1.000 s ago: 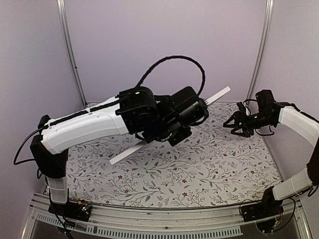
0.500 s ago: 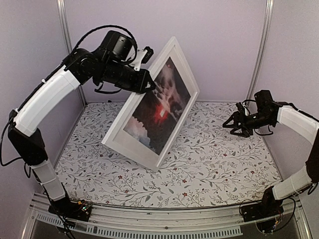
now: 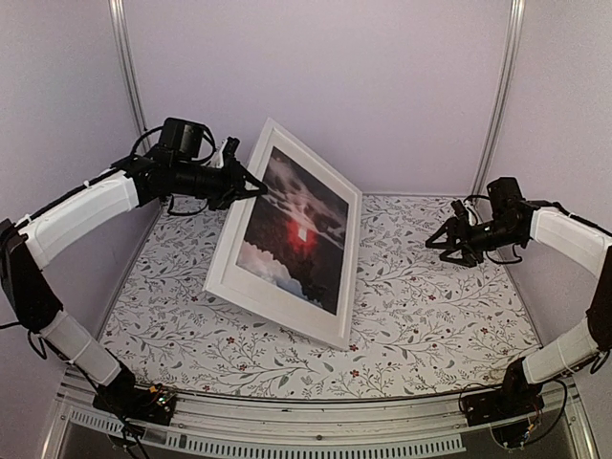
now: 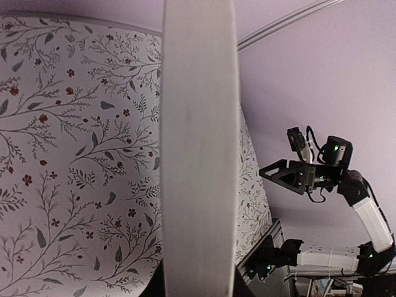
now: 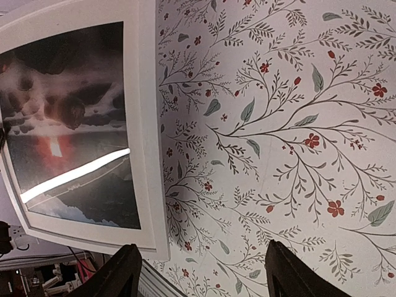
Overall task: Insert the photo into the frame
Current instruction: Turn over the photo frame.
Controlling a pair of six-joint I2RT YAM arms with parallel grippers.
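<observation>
The photo (image 3: 296,229) is already inside behind the pane. I will next move my left gripper down and lay the frame's raised edge flat on the floral cloth.
The white frame (image 3: 228,258) hangs tilted above the table, held by its left long edge, its face toward the camera. The photo (image 3: 296,229), dark clouds and water with a red glow, sits inside it behind the pane. My left gripper (image 3: 241,182) is shut on the frame's upper left edge. In the left wrist view the frame's white edge (image 4: 199,154) runs up between the jaws. My right gripper (image 3: 449,241) is open and empty, above the table to the right of the frame. The right wrist view shows the frame (image 5: 143,124), the photo (image 5: 68,124) and the open right gripper (image 5: 207,272).
The table (image 3: 430,316) carries a floral cloth with leaves and red flowers. Purple walls with metal posts (image 3: 497,96) close the back and sides. A metal rail (image 3: 287,421) runs along the near edge. The right arm (image 4: 309,176) shows in the left wrist view.
The left arm has swung left and down with the frame. The frame went from edge-on to face-on, and now leans lower with its bottom edge still above the table. The right arm has barely moved.
</observation>
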